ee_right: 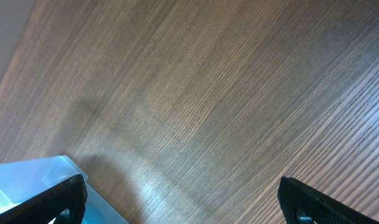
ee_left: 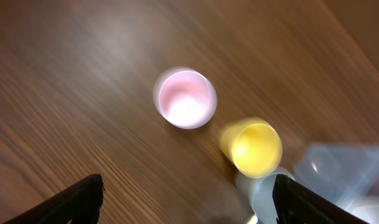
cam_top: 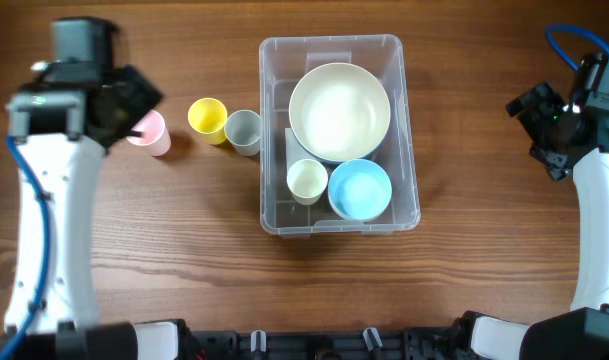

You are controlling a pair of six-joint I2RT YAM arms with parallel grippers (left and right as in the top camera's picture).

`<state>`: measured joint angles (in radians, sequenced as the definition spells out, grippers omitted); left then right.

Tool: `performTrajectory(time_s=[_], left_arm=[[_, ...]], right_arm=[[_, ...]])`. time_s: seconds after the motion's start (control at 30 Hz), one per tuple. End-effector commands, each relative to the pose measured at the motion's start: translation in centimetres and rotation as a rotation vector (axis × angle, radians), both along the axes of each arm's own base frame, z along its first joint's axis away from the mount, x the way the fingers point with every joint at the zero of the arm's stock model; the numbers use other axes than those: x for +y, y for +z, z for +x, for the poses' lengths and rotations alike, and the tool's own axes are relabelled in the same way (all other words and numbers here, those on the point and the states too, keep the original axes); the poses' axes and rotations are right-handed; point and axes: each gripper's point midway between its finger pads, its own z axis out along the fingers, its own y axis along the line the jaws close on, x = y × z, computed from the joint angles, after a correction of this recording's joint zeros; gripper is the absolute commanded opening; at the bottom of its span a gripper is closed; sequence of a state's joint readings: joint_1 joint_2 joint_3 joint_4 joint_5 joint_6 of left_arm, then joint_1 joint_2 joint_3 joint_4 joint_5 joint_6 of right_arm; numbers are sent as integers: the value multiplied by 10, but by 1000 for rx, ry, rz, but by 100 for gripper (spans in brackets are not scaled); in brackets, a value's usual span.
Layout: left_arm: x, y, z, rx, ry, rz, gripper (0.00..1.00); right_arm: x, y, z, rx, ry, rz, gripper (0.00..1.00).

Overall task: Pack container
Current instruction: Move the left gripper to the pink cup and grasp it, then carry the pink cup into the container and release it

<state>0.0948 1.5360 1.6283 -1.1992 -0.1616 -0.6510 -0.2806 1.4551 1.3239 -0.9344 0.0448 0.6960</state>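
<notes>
My left gripper should next go down onto the rim of the pink cup [cam_top: 151, 133], on the side away from the yellow cup, because the pink cup is still standing outside the container with its opening up.
The clear rectangular container [cam_top: 274, 130] stands mid-table and holds a large cream bowl [cam_top: 339, 111], a blue bowl [cam_top: 360, 189] and a small cream cup [cam_top: 306, 180]. A pink cup [cam_top: 151, 133], a yellow cup [cam_top: 208, 119] and a grey cup [cam_top: 244, 131] stand in a row left of it. My left gripper [cam_top: 134, 105] hovers over the pink cup, open and empty; its wrist view shows the pink cup [ee_left: 185, 98], the yellow cup [ee_left: 254, 145] and the grey cup [ee_left: 264, 196] below open fingers [ee_left: 188, 205]. My right gripper [cam_top: 544, 130] is open and empty right of the container [ee_right: 27, 186].
The table is brown wood [cam_top: 164, 240]. Both arm bases sit at the front edge. The right wrist view shows bare wood [ee_right: 195, 112] and the table's far edge at the upper left.
</notes>
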Motion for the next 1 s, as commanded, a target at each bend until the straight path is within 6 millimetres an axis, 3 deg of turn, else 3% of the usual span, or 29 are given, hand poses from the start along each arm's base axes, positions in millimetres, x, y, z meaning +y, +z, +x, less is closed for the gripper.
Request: performTrajectory(time_s=[0.0,0.17,0.3,0.37,0.43,0.47,0.57,0.63,0.7,0.73,0.83,0.87,0.93,0.97], left_arm=[[21,-60,7,142,-21,-169,84],[30,-138,6,361,1,-285,77],[24,-182,15,430,-69,-323,71],[24,-194,14,460,-70,-332,49],[25,-193,14,457,-70,-331,13],[27,-189,14,449,-66,-330,4],[33,-167,13,416,-52,-323,4],[34,-132,14,356,-56,-306,4],[21,-86,14,261,-94,-297,4],[9,-63,12,210,-131,-287,4],[-31,-20,1,121,-243,-248,4],[-65,0,-7,81,-343,-228,4],[-107,15,-15,47,-474,-202,4],[-137,19,-21,41,-566,-179,4]], right_arm=[[-2,1,3,-8,-14,5,100],[-2,1,3,-8,-14,5,100],[-2,1,3,-8,-14,6,100],[-2,1,3,-8,-14,5,99],[-2,1,3,-8,-14,6,100],[-2,1,3,-8,-14,5,100],[-2,1,3,-8,-14,5,100],[-2,1,3,-8,-14,5,100],[-2,1,3,-8,-14,5,100],[-2,1,3,-8,-14,5,100],[-2,1,3,-7,-14,5,100],[-2,1,3,-7,-14,5,100],[-2,1,3,-7,-14,5,100],[-2,1,3,-7,-14,5,100]])
